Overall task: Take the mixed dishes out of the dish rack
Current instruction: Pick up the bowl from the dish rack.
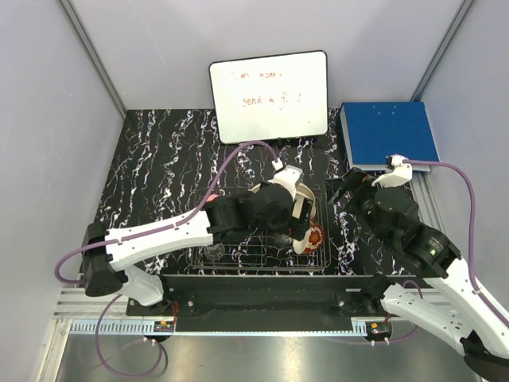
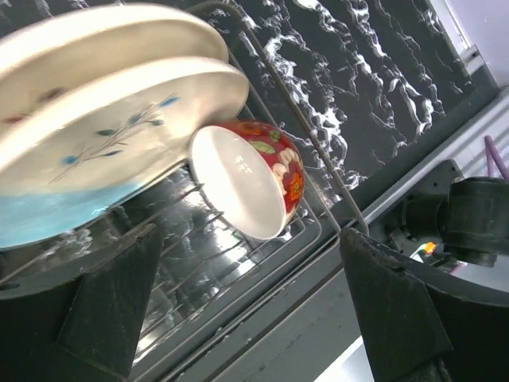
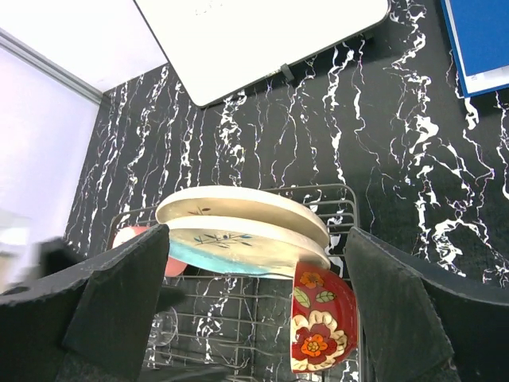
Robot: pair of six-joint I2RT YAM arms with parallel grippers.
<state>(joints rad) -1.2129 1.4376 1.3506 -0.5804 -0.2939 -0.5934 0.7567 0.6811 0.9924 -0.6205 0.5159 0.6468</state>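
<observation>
The open left gripper should next go down and to the right in the top view onto the bowl's near rim (image 1: 301,251) (image 2: 273,233), because the bowl's far rim is crowded against the plates.
The dish rack (image 3: 343,196) holds two upright plates: the large cream plate (image 3: 238,202) behind and the blue-banded cream plate (image 3: 231,245) in front. A bowl (image 3: 320,328), red floral outside and cream inside, stands on edge at the rack's right end; it also shows in the left wrist view (image 2: 242,185). The pink cup (image 3: 127,236) peeks out at the left. The clear glass (image 3: 163,328) lies low in the rack. My left gripper (image 2: 250,318) is open and empty over the rack (image 2: 318,143), just below the plates (image 2: 119,127). My right gripper (image 3: 258,298) is open and empty, raised to the right of the rack.
A whiteboard (image 1: 269,95) leans at the back of the black marbled table. A blue binder (image 1: 388,131) lies at the back right. The left arm (image 1: 167,235) stretches over the rack (image 1: 262,263). The right gripper (image 1: 342,193) hovers beside the bowl (image 1: 312,236).
</observation>
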